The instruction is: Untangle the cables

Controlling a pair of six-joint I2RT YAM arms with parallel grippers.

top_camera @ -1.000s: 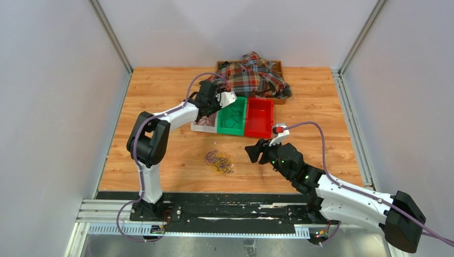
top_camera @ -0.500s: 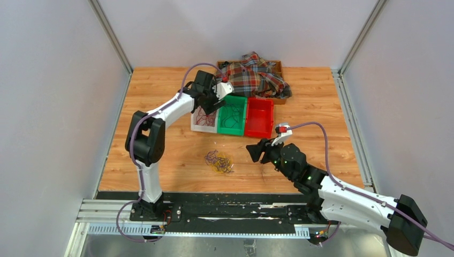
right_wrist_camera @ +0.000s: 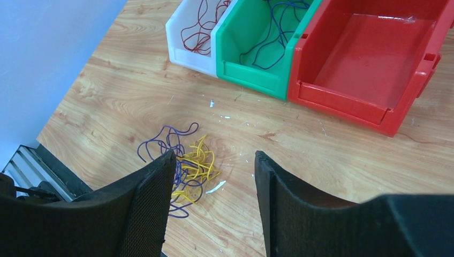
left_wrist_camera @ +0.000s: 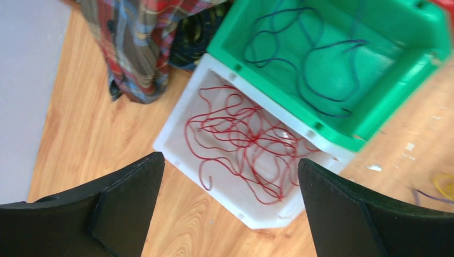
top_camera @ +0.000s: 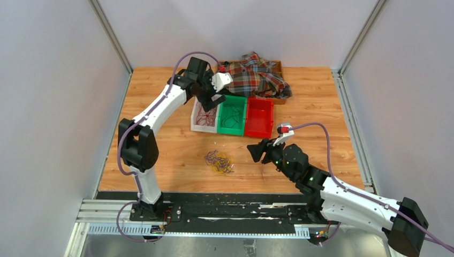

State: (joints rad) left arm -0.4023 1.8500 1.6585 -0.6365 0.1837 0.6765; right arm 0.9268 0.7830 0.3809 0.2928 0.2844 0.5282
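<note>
The tangle's purple loops lie below my left gripper, nearer my base, so I need to move it back from the white bin [left_wrist_camera: 225, 206] next, and turn and lower it onto the loops.
A red cable [left_wrist_camera: 243, 142] lies loose in the white bin [left_wrist_camera: 225, 206], also seen from above as the red cable [top_camera: 203, 115]. A dark cable [left_wrist_camera: 305, 80] lies in the green bin [left_wrist_camera: 385, 107]. A tangle of purple and yellow cables [top_camera: 218, 161] rests on the table, and the right wrist view shows this tangle [right_wrist_camera: 198, 163] too. My left gripper [top_camera: 212, 101] hangs above the white bin, jaws wide open and empty [left_wrist_camera: 230, 160]. My right gripper [top_camera: 256, 151] hovers to the right of the tangle, open and empty [right_wrist_camera: 214, 155].
An empty red bin [top_camera: 258, 118] stands to the right of the green one. A plaid cloth [top_camera: 251, 77] is heaped on a wooden tray [top_camera: 278, 65] behind the bins. Grey walls close in the table on the left, back and right.
My left gripper has opened and pulled up over the white bin, leaving the red cable in it. The right arm has barely shifted.
</note>
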